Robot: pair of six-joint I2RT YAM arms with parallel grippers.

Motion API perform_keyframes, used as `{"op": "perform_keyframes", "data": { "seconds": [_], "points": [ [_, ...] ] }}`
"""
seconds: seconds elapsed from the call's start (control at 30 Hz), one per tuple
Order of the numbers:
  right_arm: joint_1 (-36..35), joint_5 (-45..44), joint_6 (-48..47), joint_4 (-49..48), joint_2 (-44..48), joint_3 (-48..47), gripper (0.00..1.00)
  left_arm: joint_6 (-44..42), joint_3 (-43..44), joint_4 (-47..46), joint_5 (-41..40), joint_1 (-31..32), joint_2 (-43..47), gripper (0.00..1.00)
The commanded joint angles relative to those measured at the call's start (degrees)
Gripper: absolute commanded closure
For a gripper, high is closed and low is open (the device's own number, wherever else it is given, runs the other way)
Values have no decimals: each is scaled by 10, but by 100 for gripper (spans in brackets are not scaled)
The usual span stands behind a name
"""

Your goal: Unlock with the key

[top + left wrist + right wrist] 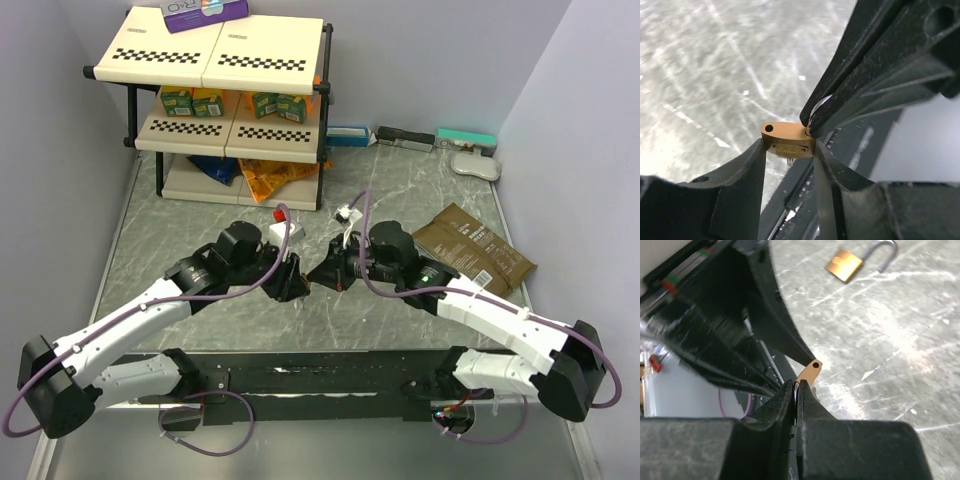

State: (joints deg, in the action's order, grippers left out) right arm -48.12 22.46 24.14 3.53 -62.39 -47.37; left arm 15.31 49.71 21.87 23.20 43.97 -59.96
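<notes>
Next, my left gripper lowers, to the left in the top view, onto the tabletop beside the second padlock and releases, since the held padlock is already open.
My left gripper [788,146] is shut on the body of a brass padlock [788,140], its fingers [742,180] pressing both sides. An empty shackle hole shows on the padlock's top. My right gripper [798,385] is shut on this padlock's silver shackle [818,104]; its fingers [865,75] reach in from the upper right. The padlock also shows in the right wrist view [810,372]. A tiny silvery sliver [789,161] hangs under the padlock, perhaps the key. Both grippers meet mid-table: left [296,280], right [322,272].
A second brass padlock [844,266] lies on the marble table with its shackle swung open. A shelf rack [225,100] stands at the back left, a brown packet [475,250] lies right, small boxes [420,137] line the back wall, and a black rail [330,375] runs along the near edge.
</notes>
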Motion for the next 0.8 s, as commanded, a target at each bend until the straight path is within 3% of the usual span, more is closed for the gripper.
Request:
{"op": "perform_keyframes", "data": {
  "seconds": [0.0,0.27,0.33,0.43,0.47,0.53,0.77],
  "points": [
    [-5,-35,30,10,-19,-24,100,32,5,-37,-136,30,-4,99],
    [-4,-75,55,6,-26,-16,99,72,-2,-35,-221,46,-15,99],
    [-5,-76,55,7,-24,-18,90,86,0,-28,-228,46,-16,99],
    [0,-74,57,2,-16,-11,66,110,-3,-12,-230,47,-15,99],
    [1,-74,57,-4,-9,-7,50,117,-11,-10,-230,47,-12,99],
    [7,-73,58,-9,-1,7,37,138,-21,-3,-230,47,-2,99],
    [33,-73,71,-32,48,64,31,218,-87,23,-221,47,30,99]
  ]
}}
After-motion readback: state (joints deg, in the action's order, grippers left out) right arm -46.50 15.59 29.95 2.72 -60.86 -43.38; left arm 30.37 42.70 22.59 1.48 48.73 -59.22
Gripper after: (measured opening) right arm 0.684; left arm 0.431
